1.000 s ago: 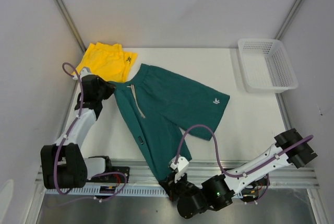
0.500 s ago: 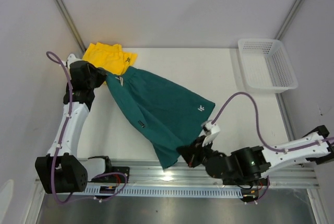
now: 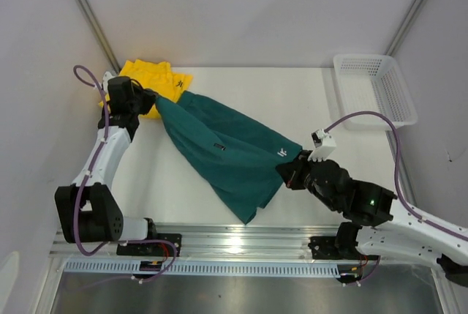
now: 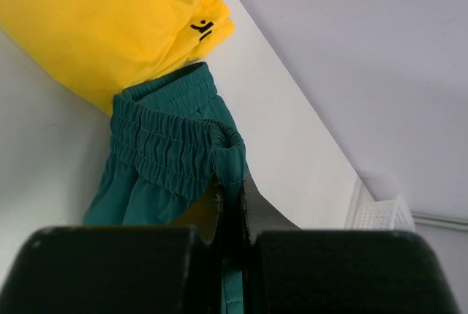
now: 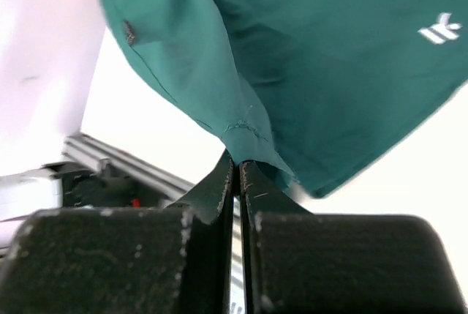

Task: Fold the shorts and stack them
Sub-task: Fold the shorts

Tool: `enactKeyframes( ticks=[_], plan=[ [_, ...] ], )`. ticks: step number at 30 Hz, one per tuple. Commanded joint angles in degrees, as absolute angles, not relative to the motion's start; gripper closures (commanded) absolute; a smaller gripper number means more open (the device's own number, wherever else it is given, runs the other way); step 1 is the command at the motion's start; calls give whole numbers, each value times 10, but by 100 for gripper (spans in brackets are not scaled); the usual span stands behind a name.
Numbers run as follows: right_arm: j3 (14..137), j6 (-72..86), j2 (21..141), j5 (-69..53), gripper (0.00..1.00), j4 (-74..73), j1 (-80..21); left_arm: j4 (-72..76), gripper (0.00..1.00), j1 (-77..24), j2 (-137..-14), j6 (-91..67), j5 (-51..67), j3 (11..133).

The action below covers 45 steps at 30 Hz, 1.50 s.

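The waistband is lifted. My left gripper should next move it outward and down, past the yellow shorts (image 3: pixel 152 78), over the far corner of the under layer.
The dark teal green shorts (image 3: pixel 227 151) hang stretched between both arms, doubled over diagonally across the table. My left gripper (image 3: pixel 152 99) is shut on the elastic waistband (image 4: pixel 219 138) at the back left. My right gripper (image 3: pixel 291 173) is shut on a leg hem (image 5: pixel 245 135) at the centre right. A white logo (image 5: pixel 439 30) shows on the teal cloth. The yellow shorts (image 3: pixel 152 78) lie folded in the back left corner, and their dark logo (image 4: pixel 202 29) shows in the left wrist view. The teal waistband sits right beside the yellow pair.
A white mesh basket (image 3: pixel 374 91) stands at the back right corner. Grey walls close in on the left, back and right. The metal rail (image 3: pixel 241 244) runs along the near edge, where a low fold of teal cloth (image 3: pixel 248 211) hangs close.
My right gripper has swung from the near edge up and right, carrying the leg hem over the shorts. The left gripper rose toward the yellow pair, then settled slightly. The teal shorts are now doubled over.
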State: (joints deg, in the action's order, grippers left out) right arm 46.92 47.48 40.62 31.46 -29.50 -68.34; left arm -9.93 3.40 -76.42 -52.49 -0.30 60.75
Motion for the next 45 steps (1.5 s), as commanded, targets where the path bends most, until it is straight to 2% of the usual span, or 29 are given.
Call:
enactKeyframes(
  ticks=[1,8,24,30,38,45],
  plan=[
    [482,413,406,203,100,-287,-593,-44,100,22,-780,-562,-23,669],
    [478,377,425,62,100,-266,-433,-33,100,7,-820,-593,-29,707],
    [493,319,517,-133,100,-200,-224,32,100,-40,-923,-671,-69,776],
    [521,304,554,-183,100,-177,-182,10,100,-46,-975,-673,-95,823],
    [544,299,693,-254,100,-104,-91,-4,100,-66,-1080,-677,-121,905],
    [535,313,804,-266,100,-14,-56,21,98,-78,-1180,-683,-130,969]
  ],
)
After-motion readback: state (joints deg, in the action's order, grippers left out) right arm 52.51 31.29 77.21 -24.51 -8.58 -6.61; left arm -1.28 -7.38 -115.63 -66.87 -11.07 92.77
